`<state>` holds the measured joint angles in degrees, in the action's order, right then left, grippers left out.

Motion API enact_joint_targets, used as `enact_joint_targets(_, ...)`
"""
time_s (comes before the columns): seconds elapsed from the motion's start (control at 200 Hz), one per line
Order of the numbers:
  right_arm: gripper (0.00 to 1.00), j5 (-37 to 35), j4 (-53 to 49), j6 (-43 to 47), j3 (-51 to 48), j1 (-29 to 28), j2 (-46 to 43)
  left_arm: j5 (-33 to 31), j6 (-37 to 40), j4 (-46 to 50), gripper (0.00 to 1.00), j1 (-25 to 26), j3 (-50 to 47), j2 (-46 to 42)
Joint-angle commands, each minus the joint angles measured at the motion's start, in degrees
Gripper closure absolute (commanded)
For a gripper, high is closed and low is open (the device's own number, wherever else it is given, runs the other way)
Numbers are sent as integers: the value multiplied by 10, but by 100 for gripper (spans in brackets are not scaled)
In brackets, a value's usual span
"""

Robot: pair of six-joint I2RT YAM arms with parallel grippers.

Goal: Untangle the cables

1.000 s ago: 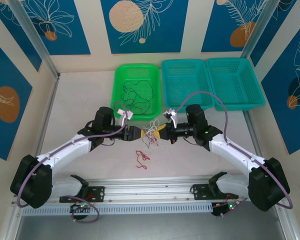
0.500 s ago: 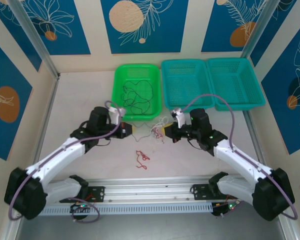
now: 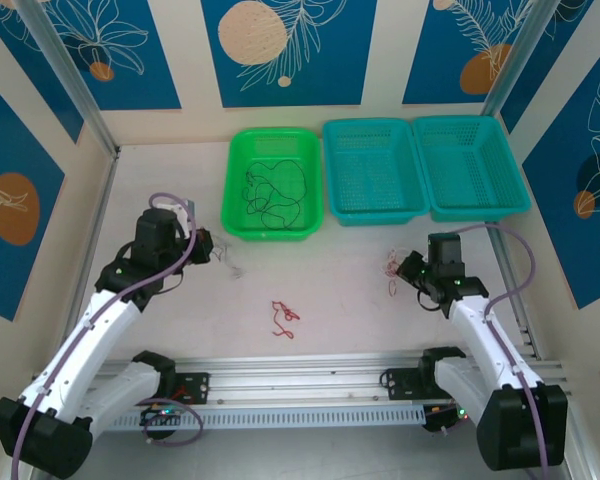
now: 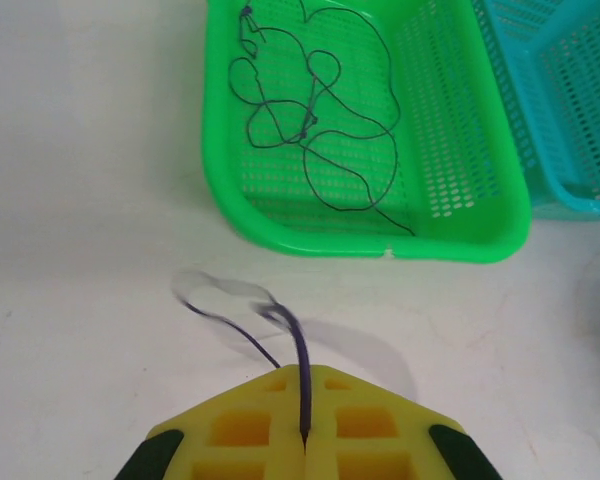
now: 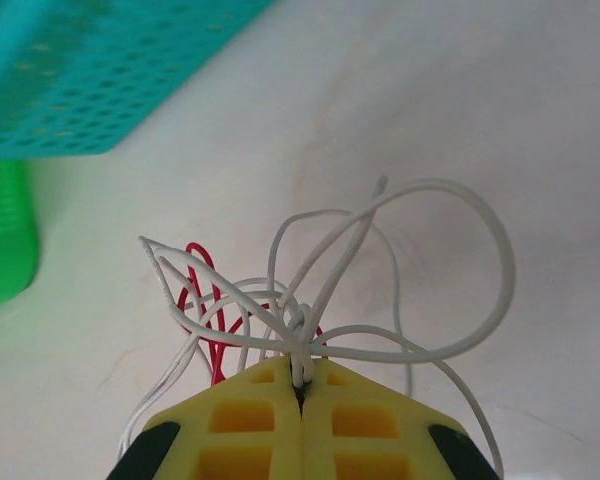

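Note:
The left gripper will next rise and carry the thin dark cable outward over the basket's bottom to let go of it there, since the green basket (image 3: 238,222) already holds a black cable.
My left gripper (image 4: 304,378) is shut on a thin dark cable (image 4: 298,345) whose loose loop is blurred over the table. Seen from above, the left gripper (image 3: 212,252) is at the left of the table, below the green basket. My right gripper (image 5: 300,385) is shut on a knot of white cable (image 5: 420,345), with a red cable (image 5: 202,290) tangled in its loops. From above, the right gripper (image 3: 408,270) is at the right with that bundle (image 3: 392,265) hanging from it. Another red cable (image 3: 283,318) lies loose mid-table. A black cable (image 3: 270,190) lies in the green basket (image 3: 238,222).
Two teal baskets (image 3: 372,212) (image 3: 470,208) stand side by side at the back right of the green one. The green basket's front rim (image 4: 380,245) lies just ahead of the left gripper. An aluminium rail (image 3: 300,375) runs along the near edge.
The two grippers have pulled apart from the middle. The left one shut on the dark cable and swung left. The right one carried the white and red bundle to the right.

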<state>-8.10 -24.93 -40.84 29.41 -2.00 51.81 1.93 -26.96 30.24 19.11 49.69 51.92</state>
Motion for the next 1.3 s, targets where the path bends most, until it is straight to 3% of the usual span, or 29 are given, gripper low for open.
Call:
enact_joint_targets(0.0, 100, -32, -96, -77, 27, 45, 22, -47, 26, 36, 100, -15, 43, 1)
enact_joint_targets(0.07, 100, 1, -94, -60, 24, 82, 34, -62, 26, 55, 100, -31, 61, 2)
enact_joint_targets(0.13, 100, 44, -66, -40, 19, 94, 34, -32, 29, 45, 100, -45, 72, 2)
enact_joint_targets(0.24, 100, 131, -12, -19, 6, 91, 29, 50, 29, -1, 100, -50, 97, 12)
enact_joint_targets(0.355, 100, 187, 15, -7, -4, 53, 33, 61, 20, -20, 100, -51, 147, 31)
enact_joint_targets(0.705, 100, 222, 82, 51, -31, -142, 8, 140, -23, -140, 100, -36, 321, 172)
enact_joint_targets(1.0, 100, 234, 107, 60, -37, -210, 8, 140, 29, -130, 100, -13, 509, 354)
enact_joint_targets(1.295, 100, 211, 93, 55, -34, -235, -6, 136, 45, -116, 100, -4, 517, 461)
